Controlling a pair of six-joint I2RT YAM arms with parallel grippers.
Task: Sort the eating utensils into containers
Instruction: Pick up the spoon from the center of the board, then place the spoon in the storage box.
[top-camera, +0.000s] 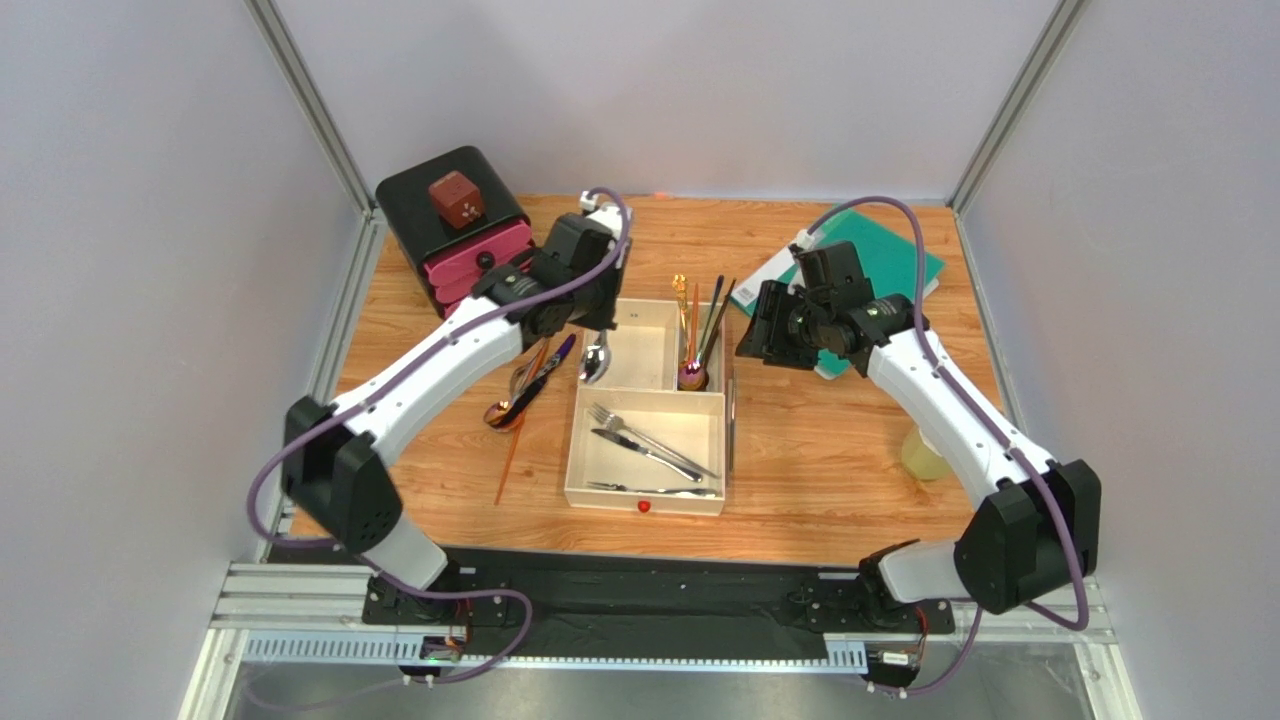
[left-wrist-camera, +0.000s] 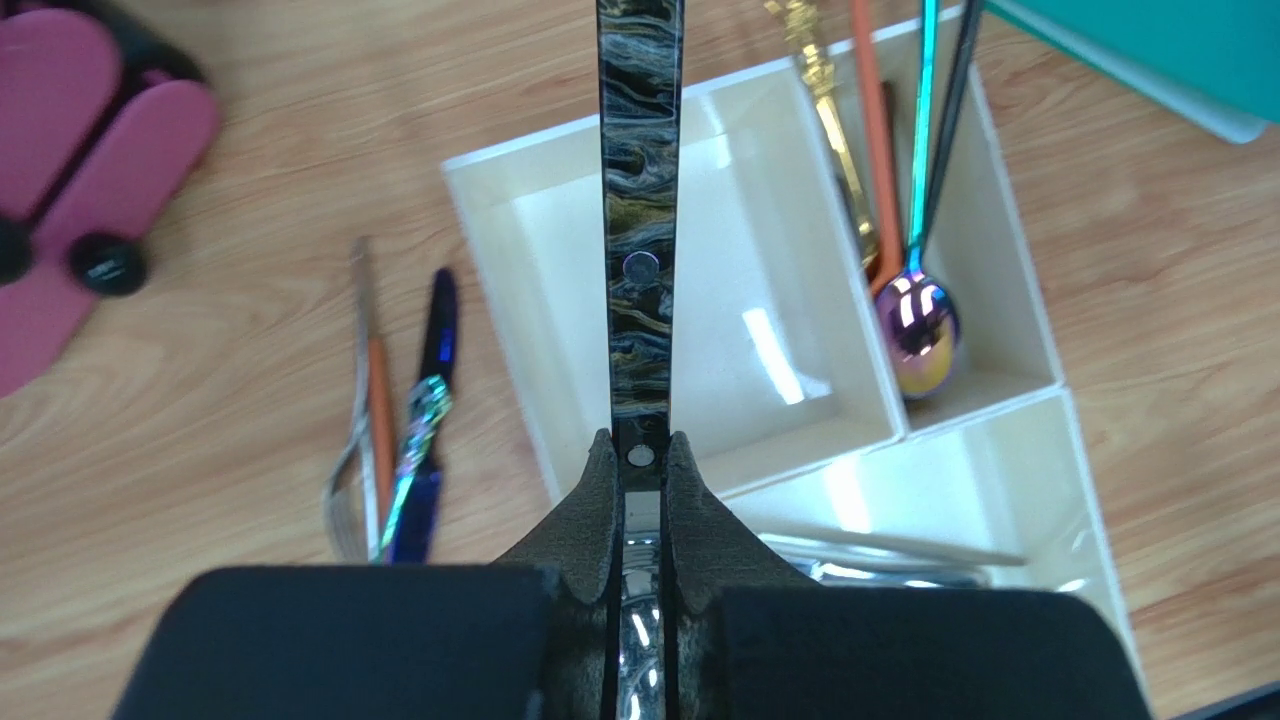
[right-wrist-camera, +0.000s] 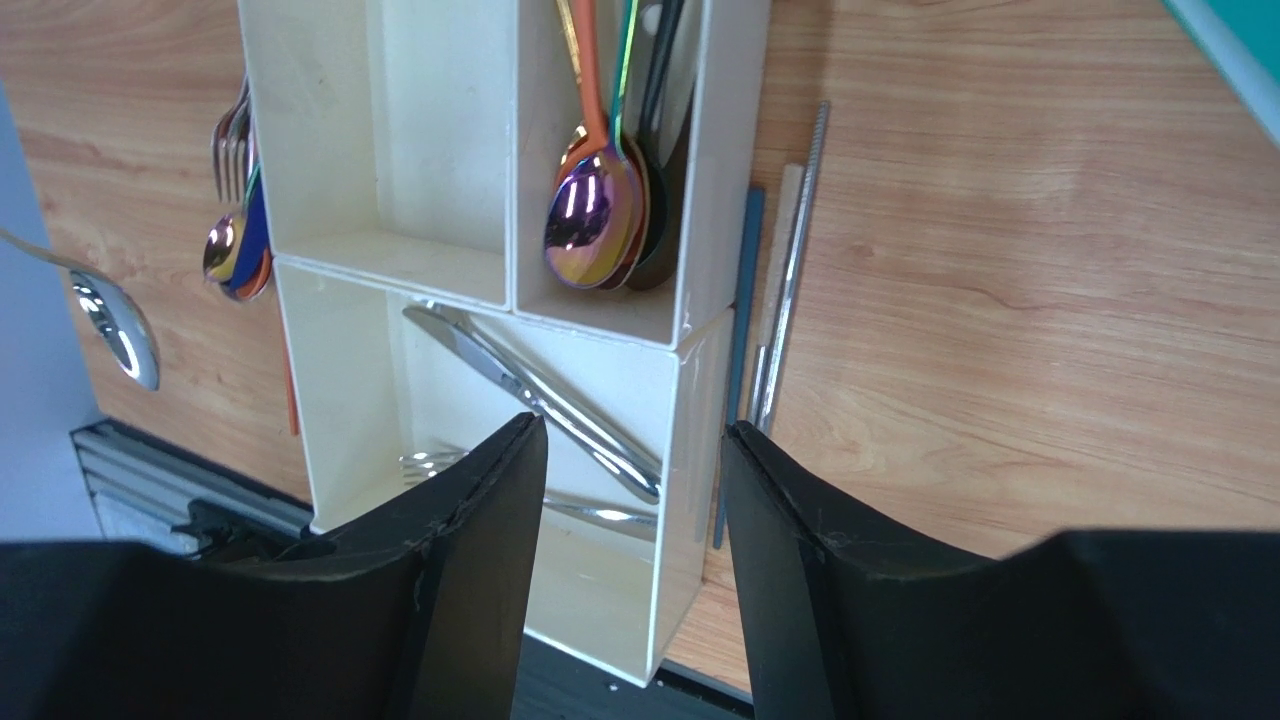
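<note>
I should move my left gripper across the empty section of the tray and down over the gold, orange and iridescent spoons, because those spoons (top-camera: 697, 350) (left-wrist-camera: 911, 248) share one small section.
My left gripper (left-wrist-camera: 642, 455) is shut on a spoon with a marbled black handle (left-wrist-camera: 640, 225). Its silver bowl (top-camera: 597, 360) hangs at the left wall of the cream tray (top-camera: 723, 450), beside the empty small compartment (left-wrist-camera: 781, 323). The other small compartment holds gold, orange and iridescent spoons (right-wrist-camera: 594, 210). Silver forks and knives (top-camera: 646, 444) lie in the large compartment. My right gripper (right-wrist-camera: 631, 435) hovers open over the tray's right wall, empty. Loose utensils (left-wrist-camera: 398, 435) lie on the wood left of the tray.
Slim silver and blue sticks (right-wrist-camera: 781, 285) lie against the tray's right outer wall. A black box with pink drawers (top-camera: 451, 225) stands at the back left, a teal board (top-camera: 887, 255) at the back right, a pale yellow cup (top-camera: 924, 450) near the right arm.
</note>
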